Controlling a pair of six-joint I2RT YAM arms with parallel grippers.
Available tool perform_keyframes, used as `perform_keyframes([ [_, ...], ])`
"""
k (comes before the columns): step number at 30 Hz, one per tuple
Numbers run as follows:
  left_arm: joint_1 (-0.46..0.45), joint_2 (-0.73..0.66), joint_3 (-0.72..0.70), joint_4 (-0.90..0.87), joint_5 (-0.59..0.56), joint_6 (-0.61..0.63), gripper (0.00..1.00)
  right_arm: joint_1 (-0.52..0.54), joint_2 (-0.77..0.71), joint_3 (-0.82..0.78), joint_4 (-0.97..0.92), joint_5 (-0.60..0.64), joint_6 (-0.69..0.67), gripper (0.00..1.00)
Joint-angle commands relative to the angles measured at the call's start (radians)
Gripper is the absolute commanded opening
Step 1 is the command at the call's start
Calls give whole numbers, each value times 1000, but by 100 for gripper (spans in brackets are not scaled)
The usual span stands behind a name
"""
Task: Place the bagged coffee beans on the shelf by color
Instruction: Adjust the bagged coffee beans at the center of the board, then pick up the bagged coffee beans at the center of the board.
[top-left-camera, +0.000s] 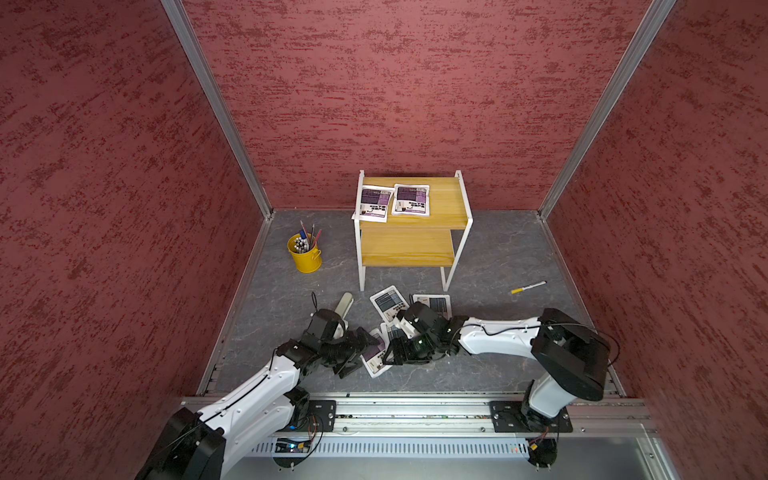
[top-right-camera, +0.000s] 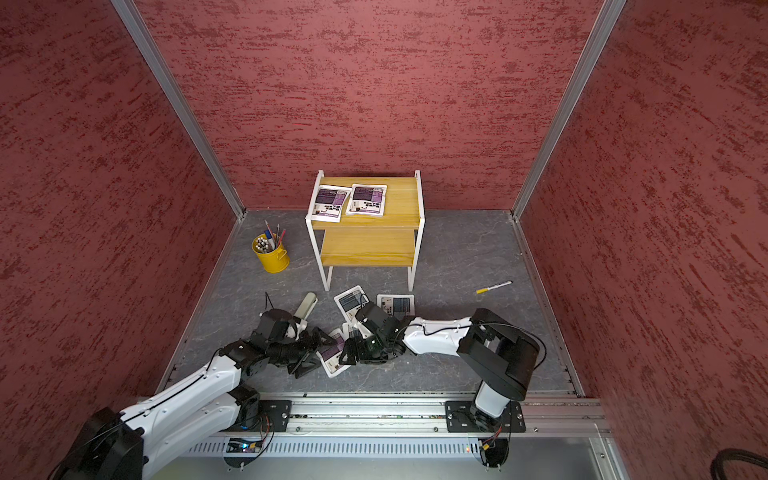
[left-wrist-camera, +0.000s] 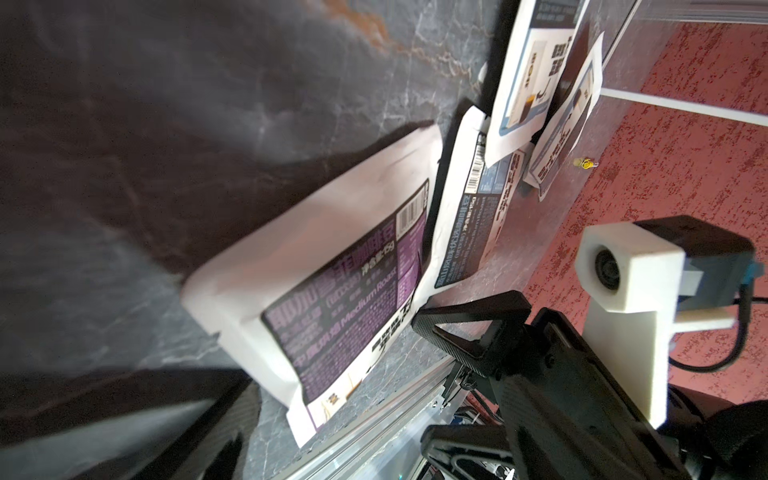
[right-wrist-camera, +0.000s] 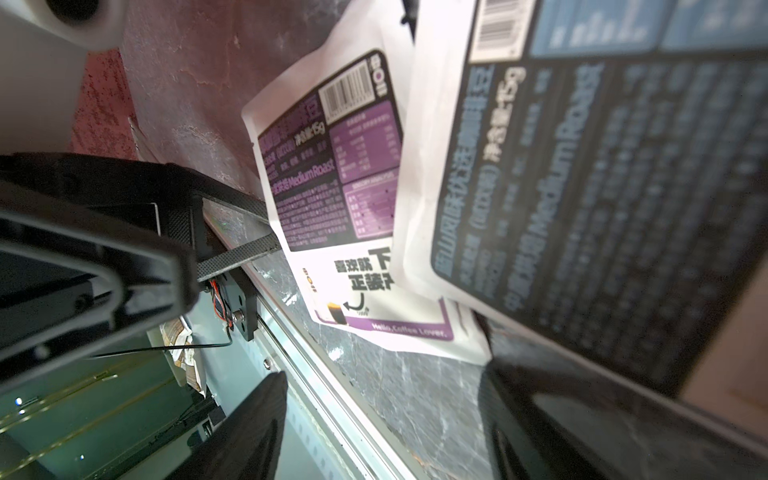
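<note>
My left gripper needs to lower its open fingers a little further around the flat purple bag's edge nearest its wrist (top-left-camera: 365, 362) (left-wrist-camera: 252, 368) next, because they are still too high and it's too early to close them on that edge.
The shelf (top-left-camera: 407, 249) stands at the back, with two purple bagged coffee beans (top-left-camera: 374, 203) (top-left-camera: 411, 200) on its top board. On the floor in front lie two grey-blue bags (top-left-camera: 388, 302) (top-left-camera: 436, 303), and a third (right-wrist-camera: 602, 187) is partly under my right arm. One purple bag (top-left-camera: 374, 357) (left-wrist-camera: 332, 291) (right-wrist-camera: 332, 178) lies flat between my grippers. My left gripper (top-left-camera: 365, 355) is open at its left edge. My right gripper (top-left-camera: 390, 353) (right-wrist-camera: 386, 415) is open at its right edge, with only floor between its fingers.
A yellow pen bucket (top-left-camera: 304, 253) stands left of the shelf. A grey-green case (top-left-camera: 344, 305) lies just behind my left wrist. A yellow-capped marker (top-left-camera: 528, 286) lies at the right. Red walls close in three sides, and an aluminium rail (top-left-camera: 415, 409) runs along the front.
</note>
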Motion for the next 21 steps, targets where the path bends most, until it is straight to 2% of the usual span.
perform_keyframes([
  [1, 11, 1, -26, -12, -43, 20, 95, -17, -5, 12, -82, 81, -49, 77],
  [6, 18, -5, -40, -18, -39, 21, 95, -24, 54, 72, -95, 68, -89, 77],
  [11, 25, -5, -39, -19, -31, 24, 94, -25, 98, 77, -36, 20, -65, 76],
  [21, 30, -3, -56, 17, -35, 31, 88, -19, 87, -38, 193, -129, 93, 76],
])
